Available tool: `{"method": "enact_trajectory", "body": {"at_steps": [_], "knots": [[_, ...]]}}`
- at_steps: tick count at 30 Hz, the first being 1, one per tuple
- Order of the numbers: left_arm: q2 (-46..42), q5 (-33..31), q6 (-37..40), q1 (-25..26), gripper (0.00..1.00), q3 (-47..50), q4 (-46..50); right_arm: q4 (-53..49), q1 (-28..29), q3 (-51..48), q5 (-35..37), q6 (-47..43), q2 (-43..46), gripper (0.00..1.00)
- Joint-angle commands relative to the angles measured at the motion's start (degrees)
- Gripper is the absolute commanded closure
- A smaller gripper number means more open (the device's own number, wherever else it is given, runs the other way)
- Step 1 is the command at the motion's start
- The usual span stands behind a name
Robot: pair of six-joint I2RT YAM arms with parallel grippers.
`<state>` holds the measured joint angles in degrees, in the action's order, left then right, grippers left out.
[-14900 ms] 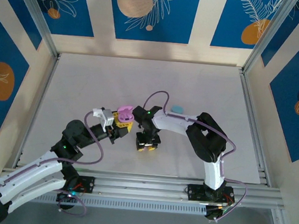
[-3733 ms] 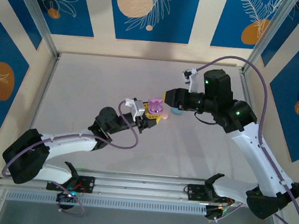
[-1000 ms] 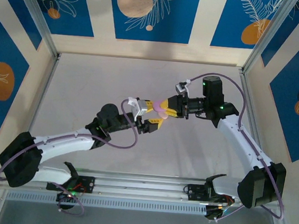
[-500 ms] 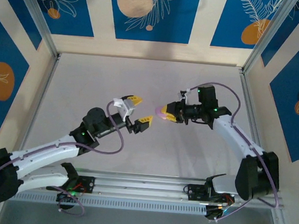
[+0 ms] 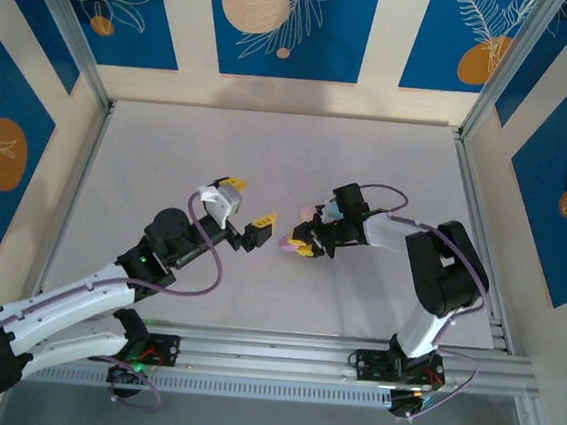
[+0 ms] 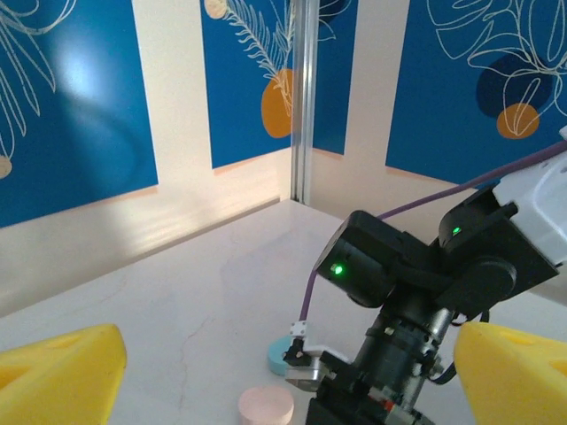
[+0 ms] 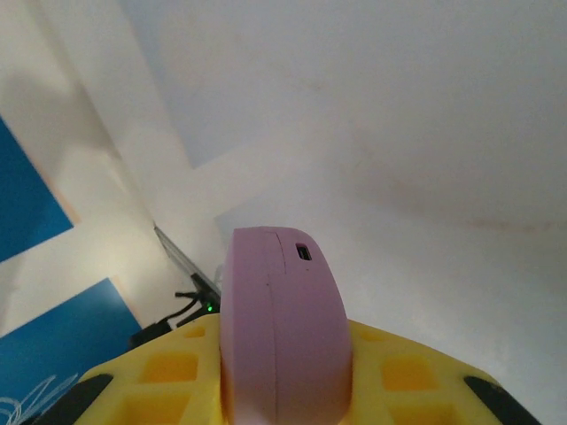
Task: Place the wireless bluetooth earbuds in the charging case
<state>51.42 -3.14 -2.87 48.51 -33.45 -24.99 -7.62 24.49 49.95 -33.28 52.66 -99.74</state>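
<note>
My right gripper lowers the purple case (image 5: 286, 244) a little to the bare tabletop near the pink round case next and releases it, since its lid is closed.
A purple oval charging case (image 7: 279, 328), lid closed and a small port showing on its edge, is pinched between the yellow fingers of my right gripper (image 7: 283, 359). From above, that right gripper (image 5: 301, 242) is low over the middle of the table with the purple case (image 5: 286, 244) at its tip. My left gripper (image 5: 249, 204) hangs a short way to the left of it, open wide with nothing between its yellow fingers (image 6: 58, 376). The left gripper (image 6: 283, 376) faces the right arm's wrist. The earbuds are out of view.
A pink round case (image 6: 266, 405) and a light blue one (image 6: 282, 356) lie on the white table (image 5: 169, 151) just behind the right wrist; the pink one (image 5: 306, 215) also shows from above. Blue patterned walls and metal posts (image 6: 304, 97) enclose the table.
My left gripper has let go of the purple case, opened wide and drawn back to the left. The right gripper has kept the case and carried it down and nearer.
</note>
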Motion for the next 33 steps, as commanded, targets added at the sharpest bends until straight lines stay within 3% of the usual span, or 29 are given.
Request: {"method": "enact_trajectory", "body": {"at_steps": [1, 4, 11, 16, 20, 23, 26, 30, 32, 33], "knots": [[-0.9, -1.34, -0.04, 0.3, 0.03, 0.47, 0.56, 1.6, 0.91, 2.04, 1.95, 0.48, -2.63, 0.83], [-0.84, -1.61, 0.15, 0.31, 0.02, 0.37, 0.86, 0.13, 0.98, 2.92, 2.98, -0.37, -4.17, 0.81], [-0.21, -2.22, 0.76, 0.3, 0.0, 0.36, 0.65, -8.67, 0.15, 3.67, 8.5, -5.8, -4.37, 0.64], [0.2, -2.31, 0.85, 0.18, 0.0, 0.28, 0.65, -11.14, -1.48, 1.78, 10.93, -6.73, -0.83, 0.5], [0.06, -2.62, 1.15, 0.14, 0.0, 0.16, 1.07, -16.51, -3.73, 1.93, 14.67, -9.11, 4.4, 0.44], [-0.3, -4.66, 1.27, 0.05, 0.0, 0.13, 2.31, -22.54, -5.62, 3.38, 21.51, -11.62, 11.15, 0.43], [-0.89, -12.66, 1.12, -0.52, 0.0, -0.15, 6.12, -27.12, -7.16, 5.33, 37.05, -16.02, 21.93, 0.43], [-1.17, -24.77, -0.77, -6.65, 0.0, 0.9, 12.51, -13.84, -8.55, -0.68, 58.3, -28.58, 34.98, 0.32], [-1.23, -25.27, -2.78, -13.09, 0.0, 2.52, 13.97, 1.72, -10.75, -8.98, 62.07, -36.03, 37.47, 0.24], [-1.06, -24.47, -3.05, -16.72, 0.0, 3.61, 14.01, 8.71, -12.48, -13.21, 60.25, -40.02, 37.18, 0.24]]}}
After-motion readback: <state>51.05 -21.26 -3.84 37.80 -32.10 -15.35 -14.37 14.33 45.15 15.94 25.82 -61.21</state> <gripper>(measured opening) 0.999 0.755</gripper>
